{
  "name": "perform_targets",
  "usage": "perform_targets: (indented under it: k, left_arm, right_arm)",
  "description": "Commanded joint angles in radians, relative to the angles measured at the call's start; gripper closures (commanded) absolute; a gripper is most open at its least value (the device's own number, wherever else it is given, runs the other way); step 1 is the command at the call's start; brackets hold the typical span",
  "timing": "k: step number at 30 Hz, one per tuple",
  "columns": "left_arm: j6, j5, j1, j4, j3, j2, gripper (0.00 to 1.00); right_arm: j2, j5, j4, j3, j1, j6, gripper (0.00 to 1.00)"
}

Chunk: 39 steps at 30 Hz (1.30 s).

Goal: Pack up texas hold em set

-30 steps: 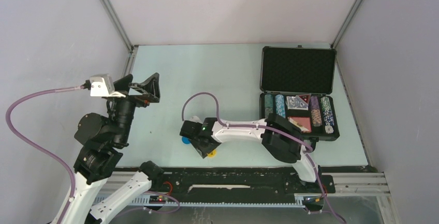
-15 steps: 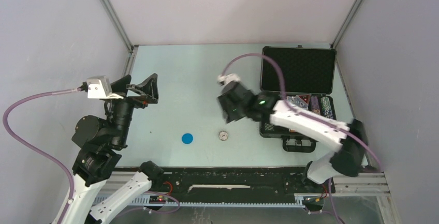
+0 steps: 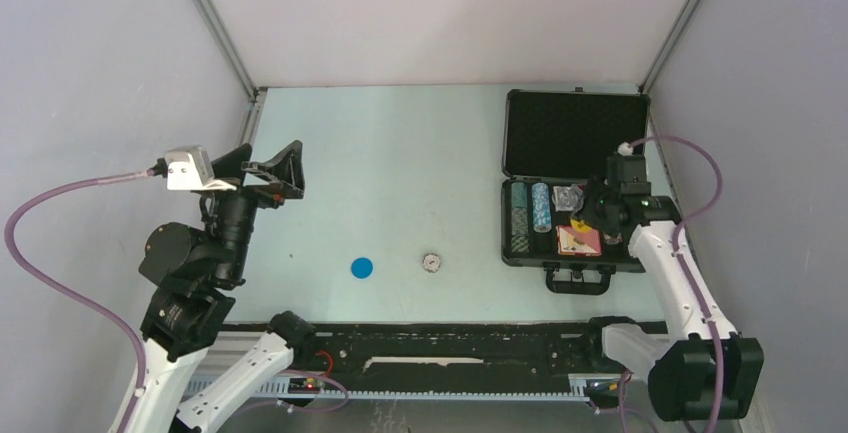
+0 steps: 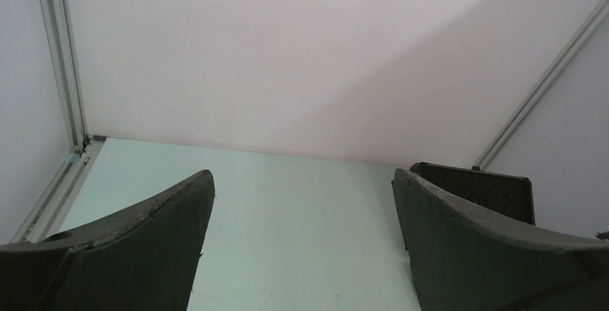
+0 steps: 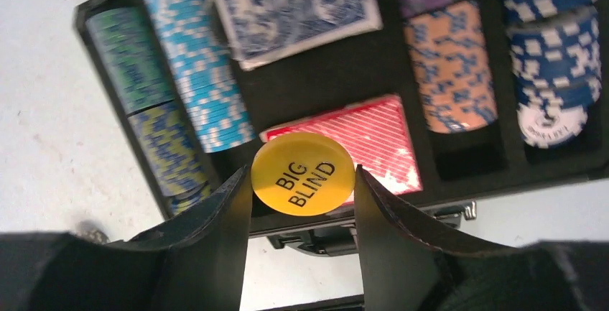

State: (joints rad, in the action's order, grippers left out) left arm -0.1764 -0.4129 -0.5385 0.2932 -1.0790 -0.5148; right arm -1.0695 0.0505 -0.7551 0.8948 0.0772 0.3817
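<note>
The red deck's flat top is uncovered. My right gripper will move down onto the red deck's end [image 3: 591, 244] by the orange chips and release the BIG BLIND button.
The black case [image 3: 575, 133] lies open at the right of the table, its lid foam-lined. In it are striped chip rows [image 5: 194, 67], a blue card deck [image 5: 294, 2] and a red card deck [image 5: 373, 135]. My right gripper [image 5: 303, 182] is shut on a yellow round "BIG BLIND" button [image 5: 303, 173] and holds it over the middle of the case, above the red deck. In the top view that gripper [image 3: 595, 215] hangs over the case. A blue round button [image 3: 361, 267] and a small pale round button [image 3: 431, 262] lie on the table. My left gripper [image 4: 301, 203] is open, empty, raised at the left.
The case's handle [image 3: 578, 277] and latches [image 5: 459, 212] face the near edge. Grey walls with metal posts [image 3: 215, 28] close in the table at the back and sides. The right arm's purple cable [image 3: 700, 168] loops beside the case.
My right arm has swung from the near middle of the table up and right to over the case, carrying the yellow button. The blue and pale buttons now lie uncovered. The left arm stayed still.
</note>
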Motion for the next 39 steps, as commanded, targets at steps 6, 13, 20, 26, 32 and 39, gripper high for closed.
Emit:
perform_targets:
  k: [6,13,20,26,32,39]
  left_arm:
    - [-0.02,0.031,0.007,-0.035,0.009,-0.026,0.0]
    - [-0.018,0.021,0.006,-0.035,0.009,-0.018,0.0]
    - [-0.021,0.022,0.006,-0.035,0.011,-0.025,0.0]
    - [-0.023,0.022,0.006,-0.037,0.014,-0.039,0.0]
    - [-0.02,0.018,0.006,-0.037,0.016,-0.043,0.0]
    - [-0.022,0.029,0.006,-0.037,0.013,-0.041,0.0]
  right_arm:
    - [0.066,0.032,-0.002,-0.091,-0.245,0.232,0.49]
    - [0.082,0.107,-0.046,-0.124,-0.28,0.36,0.48]
    - [0.057,0.071,0.0,-0.165,-0.259,0.412,0.46]
    - [0.017,0.079,0.056,-0.171,-0.211,0.453,0.45]
    - [0.01,0.118,0.046,-0.171,-0.185,0.489,0.4]
    - [0.0,0.137,0.048,-0.171,-0.151,0.491,0.34]
